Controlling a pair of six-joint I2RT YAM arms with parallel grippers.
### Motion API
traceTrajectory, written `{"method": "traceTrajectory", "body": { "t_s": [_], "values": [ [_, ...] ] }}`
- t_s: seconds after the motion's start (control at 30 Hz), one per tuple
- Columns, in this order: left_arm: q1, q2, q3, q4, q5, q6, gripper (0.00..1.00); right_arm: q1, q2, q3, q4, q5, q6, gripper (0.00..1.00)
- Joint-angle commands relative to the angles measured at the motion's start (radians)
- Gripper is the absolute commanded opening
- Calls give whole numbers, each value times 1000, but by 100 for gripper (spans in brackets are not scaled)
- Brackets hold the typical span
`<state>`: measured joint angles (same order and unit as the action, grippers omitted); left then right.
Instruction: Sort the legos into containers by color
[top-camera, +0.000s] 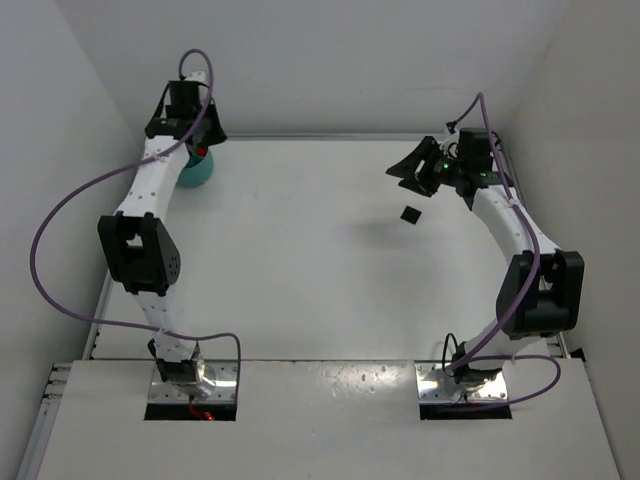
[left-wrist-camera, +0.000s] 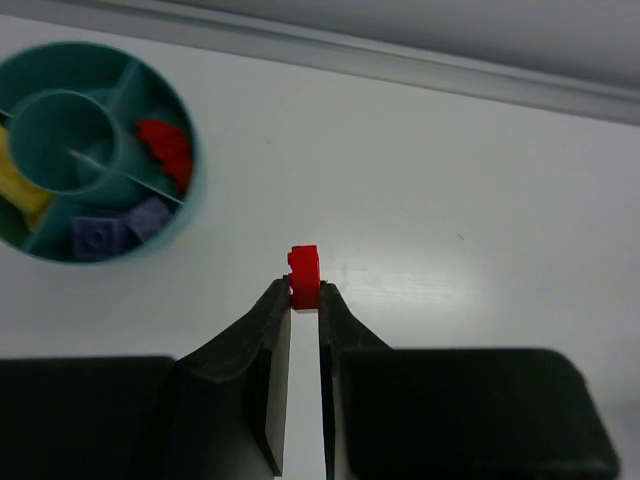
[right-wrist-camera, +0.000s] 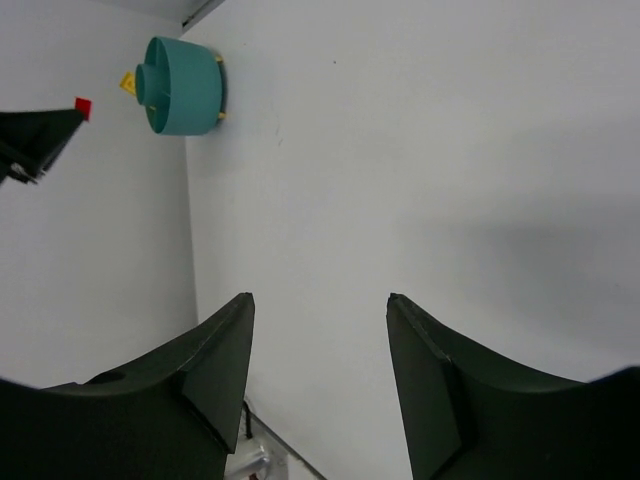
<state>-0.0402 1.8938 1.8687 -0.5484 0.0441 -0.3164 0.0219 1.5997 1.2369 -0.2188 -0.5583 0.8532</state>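
The lego is red. I will move my left gripper toward the teal bowl (top-camera: 196, 176) next and lower the lego over the bowl's part with red legos.
My left gripper (left-wrist-camera: 304, 296) is shut on a small red lego (left-wrist-camera: 304, 276) and holds it to the right of the teal bowl (left-wrist-camera: 191, 175). The bowl's compartments hold red legos (left-wrist-camera: 166, 150), purple legos (left-wrist-camera: 100, 236) and a yellow lego (left-wrist-camera: 20, 190). In the top view the left gripper (top-camera: 200, 150) is at the bowl (top-camera: 196, 176) in the far left corner. My right gripper (top-camera: 412, 172) is open and empty at the far right. A black lego (top-camera: 410, 214) lies on the table just in front of it. The right wrist view shows the bowl (right-wrist-camera: 185, 95) far off.
White walls close in the table on the left, back and right. The left arm's purple cable (top-camera: 60, 220) loops out near the left wall. The bowl stands close to the back wall's edge (left-wrist-camera: 400, 65).
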Motion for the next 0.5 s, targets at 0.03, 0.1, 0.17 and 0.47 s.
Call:
{"method": "traceTrajectory", "body": {
  "t_s": [0.03, 0.1, 0.17, 0.47],
  "values": [
    [103, 135, 173, -105, -67, 34, 10, 1, 19, 21, -17, 18, -82, 56],
    [114, 200, 268, -105, -93, 59, 10, 1, 19, 10, 4, 18, -82, 56],
    [123, 235, 317, -105, -114, 69, 10, 1, 9, -1, 13, 18, -82, 56],
    [134, 343, 438, -50, -161, 115, 16, 1, 9, -28, 22, 18, -72, 56]
  ]
}}
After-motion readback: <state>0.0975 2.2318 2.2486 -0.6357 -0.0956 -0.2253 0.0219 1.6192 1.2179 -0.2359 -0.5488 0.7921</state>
